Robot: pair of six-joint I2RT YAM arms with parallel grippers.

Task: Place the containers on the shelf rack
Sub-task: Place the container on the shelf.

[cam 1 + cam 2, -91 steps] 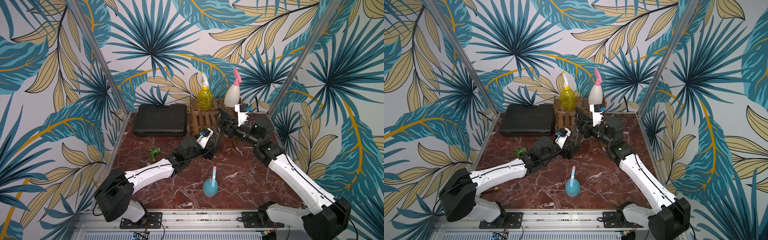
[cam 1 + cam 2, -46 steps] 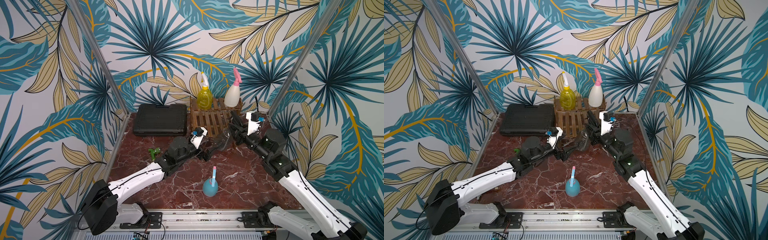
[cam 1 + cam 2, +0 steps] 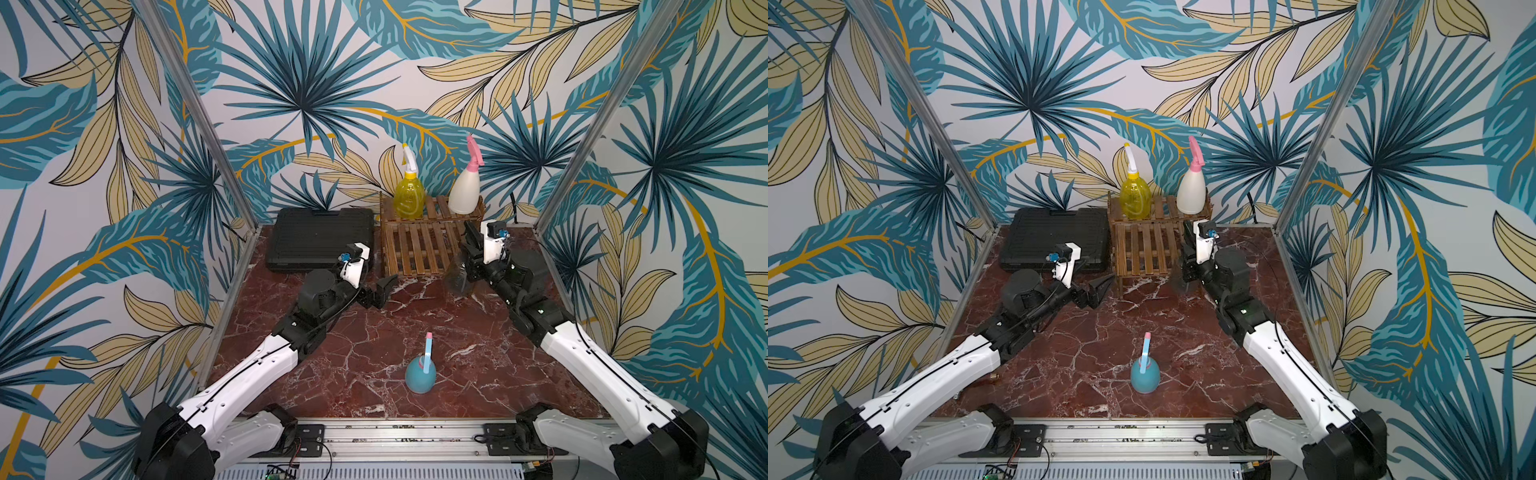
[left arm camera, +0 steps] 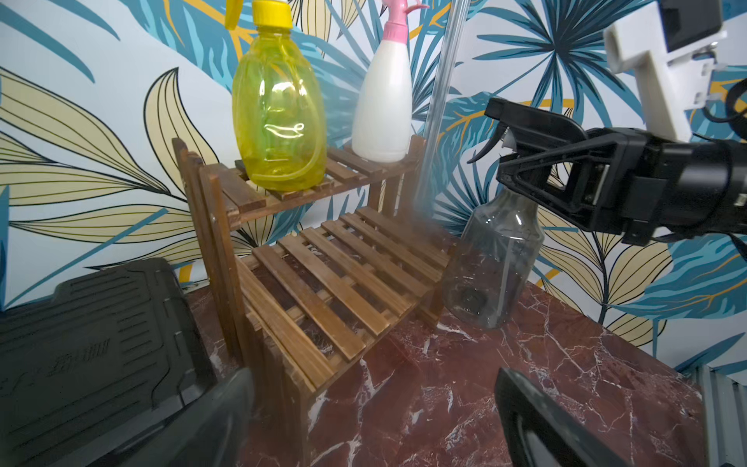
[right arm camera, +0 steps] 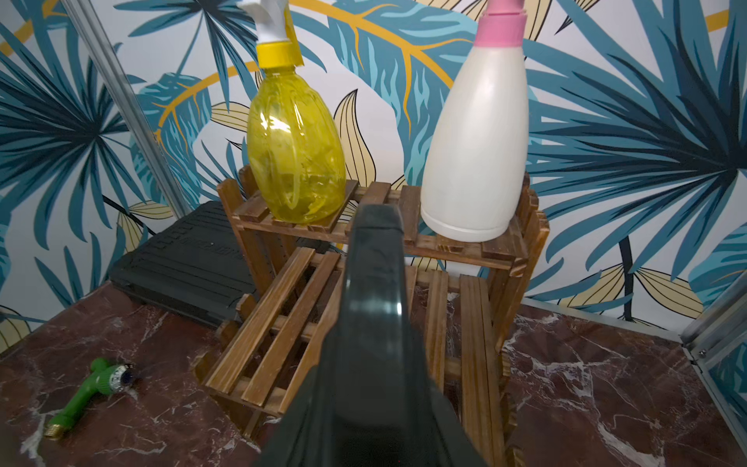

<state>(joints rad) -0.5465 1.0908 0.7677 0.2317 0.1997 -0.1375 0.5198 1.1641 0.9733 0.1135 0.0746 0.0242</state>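
Observation:
The lower step's end (image 3: 453,241) (image 5: 465,334) below the cream-white bottle is empty, so I need to carry the smoky clear bottle outward onto it with my right gripper next and let go.
The brown wooden shelf rack (image 3: 419,245) stands at the back. On its upper step stand the yellow bottle (image 3: 409,199) and the cream-white bottle (image 3: 464,195). My right gripper (image 3: 473,258) is shut on the neck of the smoky clear bottle (image 4: 493,258), which hangs upright just off the right end of the lower step. Its black trigger head (image 5: 376,299) fills the right wrist view. My left gripper (image 3: 380,291) is open and empty, raised well above the table in front of the rack's left corner. The light blue bottle (image 3: 420,374) stands alone near the front.
A flat black ribbed case (image 3: 320,241) lies left of the rack, touching or nearly touching it. A green hose nozzle (image 5: 97,380) lies on the marble floor (image 3: 478,353) in front of the case. Metal frame posts (image 3: 582,137) and patterned walls close in both sides.
My left gripper has let go of the smoky bottle, opened wide and drawn back to the left. My right arm has carried the bottle rightward to the rack's right end.

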